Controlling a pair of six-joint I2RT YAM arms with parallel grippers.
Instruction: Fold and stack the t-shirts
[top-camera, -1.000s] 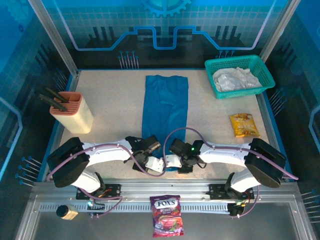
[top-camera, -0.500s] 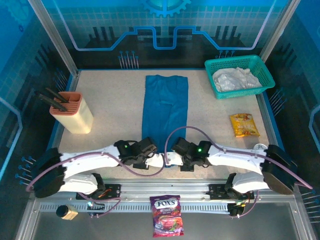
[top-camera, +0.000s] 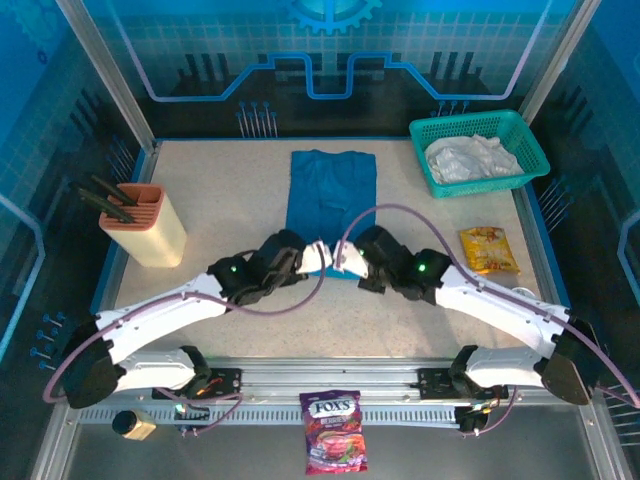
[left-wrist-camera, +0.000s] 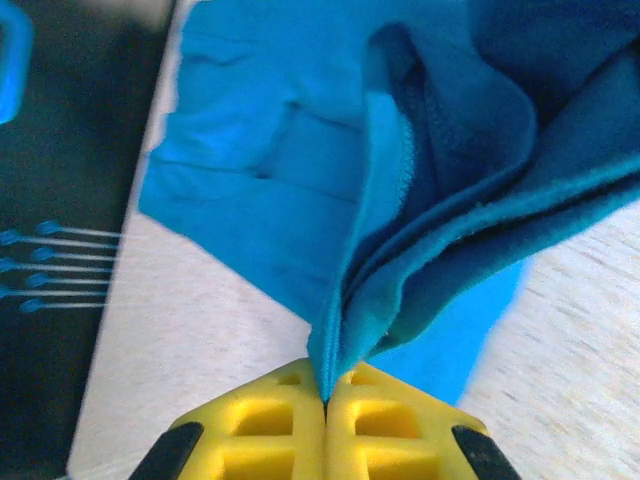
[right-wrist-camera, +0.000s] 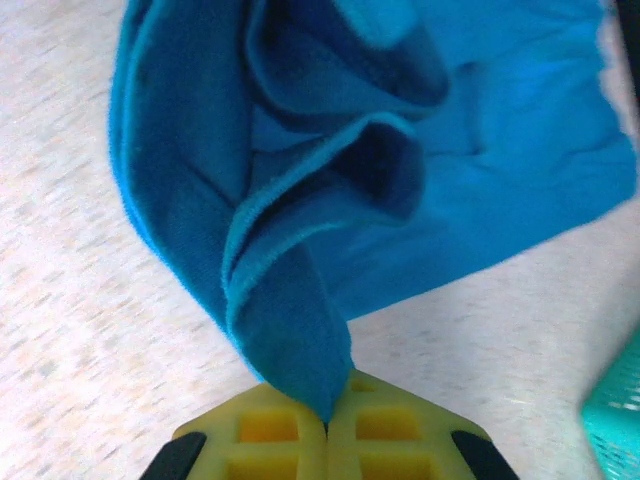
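The lifted hem corner of the teal-blue t-shirt should go outward next with the left gripper, then down onto the t-shirt's flat middle (top-camera: 308, 200) (left-wrist-camera: 270, 205) to be released, since that middle is outward and below.
The teal-blue t-shirt (top-camera: 332, 195) lies as a long strip on the middle of the table, its near end lifted off the surface. My left gripper (top-camera: 313, 256) is shut on the left corner of that near hem, and the cloth (left-wrist-camera: 400, 230) rises bunched from between its yellow fingers (left-wrist-camera: 270, 425). My right gripper (top-camera: 345, 257) is shut on the right corner, with folds of the shirt (right-wrist-camera: 300, 220) hanging out of its yellow fingers (right-wrist-camera: 390, 430). The two grippers stand almost side by side. A crumpled white t-shirt (top-camera: 470, 158) lies in the basket.
The teal-green mesh basket (top-camera: 478, 125) stands at the back right. A yellow snack packet (top-camera: 487, 250) lies on the right of the table. A peach knife block (top-camera: 145, 225) stands at the left. A purple candy bag (top-camera: 334, 431) lies on the front rail.
Both arms have stretched away from the near edge towards the table's middle, carrying the shirt's near hem up and over the cloth. The visible strip of shirt is shorter. The right gripper has shut.
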